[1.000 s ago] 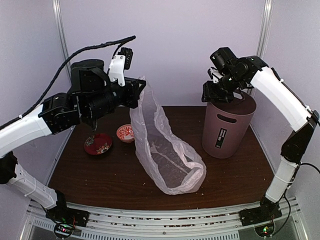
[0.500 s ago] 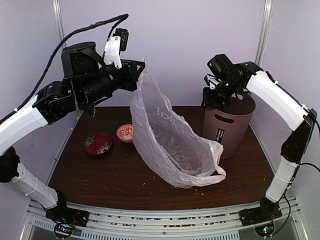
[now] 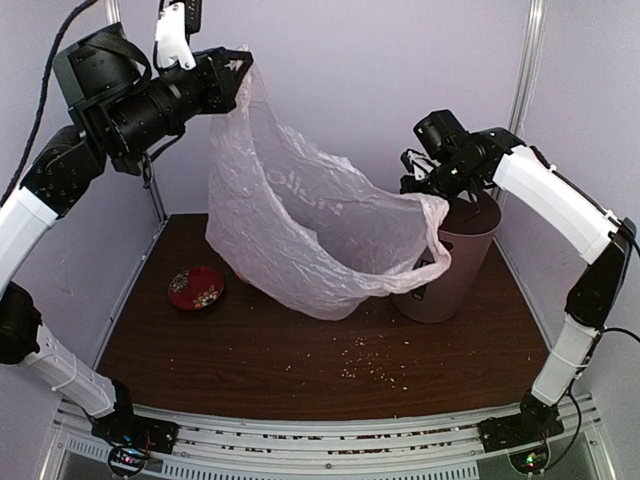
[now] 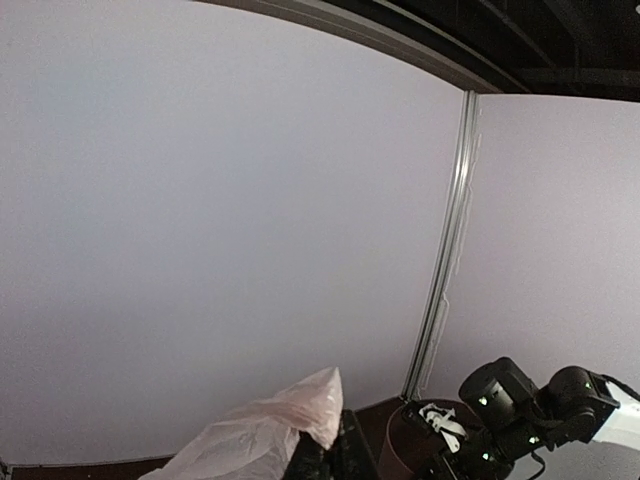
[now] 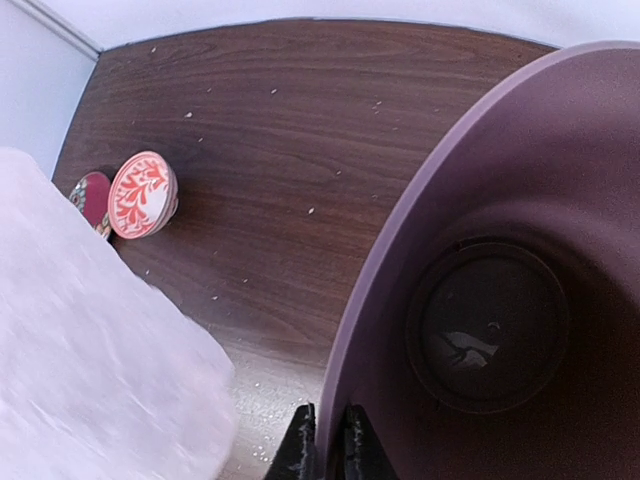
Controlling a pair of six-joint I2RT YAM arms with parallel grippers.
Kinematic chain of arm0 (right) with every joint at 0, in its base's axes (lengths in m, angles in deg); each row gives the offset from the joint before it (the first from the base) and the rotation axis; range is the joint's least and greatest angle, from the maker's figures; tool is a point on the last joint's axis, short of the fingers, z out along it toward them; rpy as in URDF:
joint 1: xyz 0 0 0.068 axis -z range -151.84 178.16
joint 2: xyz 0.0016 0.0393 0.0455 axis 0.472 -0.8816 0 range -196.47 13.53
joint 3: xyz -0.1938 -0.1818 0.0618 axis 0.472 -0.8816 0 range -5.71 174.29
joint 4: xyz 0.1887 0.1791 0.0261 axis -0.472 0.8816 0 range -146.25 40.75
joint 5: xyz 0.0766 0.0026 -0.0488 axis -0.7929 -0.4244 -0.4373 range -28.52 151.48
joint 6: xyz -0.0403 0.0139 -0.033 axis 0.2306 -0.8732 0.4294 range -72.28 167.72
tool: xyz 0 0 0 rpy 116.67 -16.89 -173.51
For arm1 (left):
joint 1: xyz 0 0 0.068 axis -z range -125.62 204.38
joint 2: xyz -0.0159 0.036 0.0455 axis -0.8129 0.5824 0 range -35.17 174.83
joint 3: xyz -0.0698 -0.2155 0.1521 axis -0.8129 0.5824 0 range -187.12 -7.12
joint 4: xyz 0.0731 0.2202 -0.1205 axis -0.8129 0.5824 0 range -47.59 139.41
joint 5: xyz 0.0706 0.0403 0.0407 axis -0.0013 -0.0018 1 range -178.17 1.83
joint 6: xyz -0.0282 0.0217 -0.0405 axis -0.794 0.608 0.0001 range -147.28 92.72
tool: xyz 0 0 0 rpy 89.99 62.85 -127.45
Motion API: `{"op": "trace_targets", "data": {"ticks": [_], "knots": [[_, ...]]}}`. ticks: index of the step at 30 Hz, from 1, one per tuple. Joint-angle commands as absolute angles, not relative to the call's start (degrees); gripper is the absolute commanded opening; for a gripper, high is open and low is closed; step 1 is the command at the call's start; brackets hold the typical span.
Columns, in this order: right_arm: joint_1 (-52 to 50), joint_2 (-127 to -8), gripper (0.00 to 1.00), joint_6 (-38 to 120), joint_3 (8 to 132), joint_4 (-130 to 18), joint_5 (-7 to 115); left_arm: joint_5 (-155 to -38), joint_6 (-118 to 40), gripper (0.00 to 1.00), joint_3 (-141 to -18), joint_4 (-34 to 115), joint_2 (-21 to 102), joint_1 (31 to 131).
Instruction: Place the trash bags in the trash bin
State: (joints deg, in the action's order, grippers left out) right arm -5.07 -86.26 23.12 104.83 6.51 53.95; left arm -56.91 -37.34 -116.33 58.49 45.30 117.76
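My right gripper will next pull the bin's rim toward the crumbs and slightly back, then open.
The trash bag [image 3: 300, 235], thin and pale pink, hangs in the air from my left gripper [image 3: 238, 72], which is shut on its top corner high at the back left. Its far end drapes against the mauve trash bin [image 3: 458, 268], which stands upright at the right. My right gripper [image 3: 420, 186] pinches the bin's near rim. The right wrist view has the two fingers of the right gripper [image 5: 328, 446] either side of the trash bin's rim [image 5: 400, 260], with the bag [image 5: 90, 370] at the left. The left wrist view shows the left gripper [image 4: 326, 460] with the bag's corner [image 4: 300, 410] in it.
A small red bowl [image 3: 195, 288] sits at the table's left, and a red-and-white patterned bowl [image 5: 142, 193] lies beside it, hidden behind the bag from above. Crumbs [image 3: 372, 366] are scattered on the brown table [image 3: 200, 350] in front of the bin. Walls enclose the back and sides.
My left gripper has risen up and to the left, lifting the bag off the table. The right gripper has closed on the bin's rim. Crumbs now lie on the table.
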Motion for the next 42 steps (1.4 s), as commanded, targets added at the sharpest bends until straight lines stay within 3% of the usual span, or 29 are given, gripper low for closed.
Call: {"op": "trace_targets", "data": {"ticks": [1, 26, 28, 31, 34, 42], "knots": [[-8.14, -84.48, 0.02, 20.61, 103.98, 4.13, 47.7, -54.68, -32.87, 0.0, -122.71, 57.52, 46.74, 117.58], [-24.26, -88.93, 0.04, 20.77, 108.66, 2.05, 45.54, -50.33, -23.54, 0.0, -131.05, 45.01, 48.62, 117.58], [-24.56, -88.94, 0.1, 20.71, 109.44, 1.81, 45.0, -50.8, -23.57, 0.0, -132.18, 44.21, 49.34, 117.58], [-24.6, -88.26, 0.35, 20.39, 113.61, 3.25, 46.16, -51.78, -24.16, 0.0, -133.93, 43.23, 50.77, 117.58], [-24.37, -85.91, 0.47, 20.03, 116.21, 4.12, 47.53, -52.91, -25.13, 0.0, -135.39, 41.96, 52.02, 117.58], [-22.93, -75.13, 0.53, 17.7, 111.12, -0.33, 46.59, -59.1, -25.97, 0.0, -139.84, 35.2, 57.31, 117.58]]}}
